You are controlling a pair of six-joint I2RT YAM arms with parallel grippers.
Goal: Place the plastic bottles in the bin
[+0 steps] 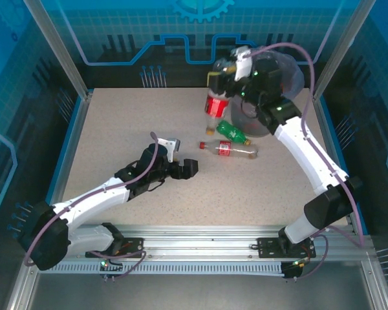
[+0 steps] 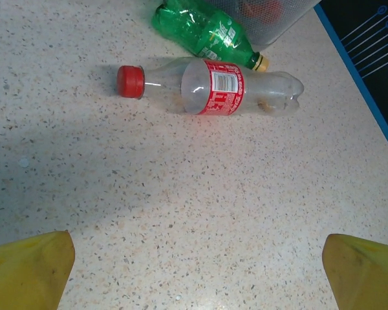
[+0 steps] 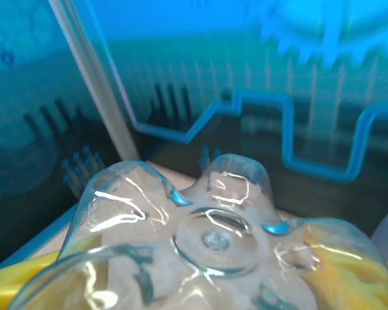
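I will next swing my right gripper sideways over the grey bin, whose opening lies beside it, and release the bottle, which still hangs outside.
My right gripper is raised at the back of the table, shut on a clear red-labelled plastic bottle that hangs neck down beside the grey bin. That bottle's ribbed base sits between my yellow fingers. A second red-labelled, red-capped bottle lies on its side on the table. A green bottle lies just behind it, against the bin. My left gripper hovers low, open and empty, a short way in front of the lying red-labelled bottle.
The speckled table has a blue raised border at its right side. Metal frame posts and blue panels enclose the back and sides. Something red lies inside the bin.
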